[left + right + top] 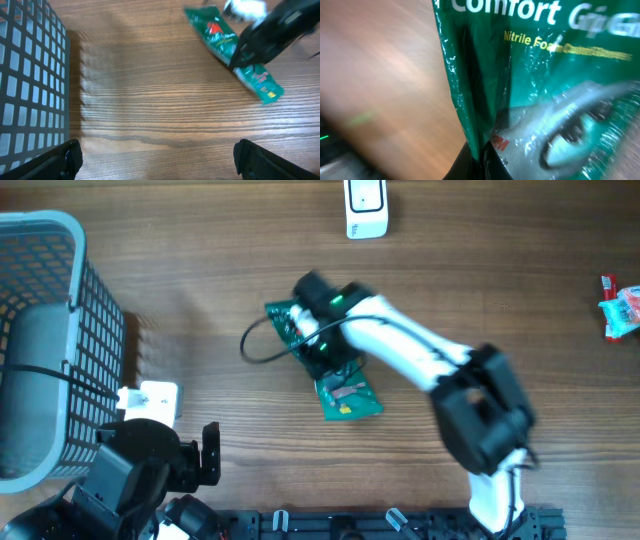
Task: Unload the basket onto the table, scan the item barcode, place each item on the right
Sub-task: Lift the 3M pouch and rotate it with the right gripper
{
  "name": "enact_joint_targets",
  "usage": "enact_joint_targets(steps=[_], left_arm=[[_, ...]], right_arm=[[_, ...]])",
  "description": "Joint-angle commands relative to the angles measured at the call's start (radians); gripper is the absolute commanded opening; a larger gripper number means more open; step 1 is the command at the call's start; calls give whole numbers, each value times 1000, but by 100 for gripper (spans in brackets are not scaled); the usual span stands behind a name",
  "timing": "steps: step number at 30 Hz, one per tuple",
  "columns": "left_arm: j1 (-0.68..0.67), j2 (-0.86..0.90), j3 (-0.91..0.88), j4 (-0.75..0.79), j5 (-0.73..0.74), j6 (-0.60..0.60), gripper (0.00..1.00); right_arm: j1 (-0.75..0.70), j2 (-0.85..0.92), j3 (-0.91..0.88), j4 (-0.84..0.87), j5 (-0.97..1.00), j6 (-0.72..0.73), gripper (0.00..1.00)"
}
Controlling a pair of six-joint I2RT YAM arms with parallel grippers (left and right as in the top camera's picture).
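Observation:
I will next use my right gripper to lift the packet's fold to the right in the overhead view, tip its barcodeless side over and release it, since bare wood lies that way.
The item is a green plastic packet (350, 395) printed "Comfort Grip" and "Nitrile Foam", lying mid-table. My right gripper (325, 350) reaches over it from the right and is shut on a raised fold of its film. In the right wrist view the packet (535, 75) fills the frame, its green edge pinched between the dark fingertips (470, 167). No barcode shows in any view. My left gripper (160, 160) hangs open over bare wood near the table's front left, holding nothing; from there the packet (260, 82) lies far to the upper right.
A white scanner-like device (366, 208) stands at the back edge. A grey mesh basket (60, 330) fills the left side, with the white wrist part of my left arm (150, 400) beside it. A red and white packet (622, 308) lies at the far right edge.

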Motion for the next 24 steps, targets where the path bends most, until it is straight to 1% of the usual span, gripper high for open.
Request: enact_joint_targets(steps=[1,3,6,10,11,12,13,14,15,16,17,22,24], left_arm=[[3,-5,3,2,-9,-9,100],[3,-5,3,2,-9,-10,100],[3,-5,3,2,-9,-10,100],[3,-5,3,2,-9,-10,100],[3,-5,3,2,-9,-10,100],[3,-5,3,2,-9,-9,100],[3,-5,3,2,-9,-10,100],[3,-5,3,2,-9,-10,100],[3,-5,3,2,-9,-10,100],[3,-5,3,2,-9,-10,100],[3,-5,3,2,-9,-9,100],[3,-5,3,2,-9,-10,100],[3,-5,3,2,-9,-10,100]], right_arm=[[-121,-119,32,-71,-571,-177,4],[-179,-117,8,-119,-771,-299,5],[-218,-116,-62,-117,-862,-343,4],[-220,-113,-238,63,-1001,-304,4],[-220,-113,-272,105,-1011,-304,4],[-220,-113,-315,172,-996,-296,4],[-221,-113,-350,233,-939,-256,4],[-221,-113,-381,296,-815,-166,4],[-221,-113,-397,320,-685,-90,4],[-221,-113,-400,322,-598,-64,4],[-221,-113,-400,322,-551,-62,4],[-222,-115,-396,366,-527,-48,5],[-222,-115,-395,369,-478,-24,5]])
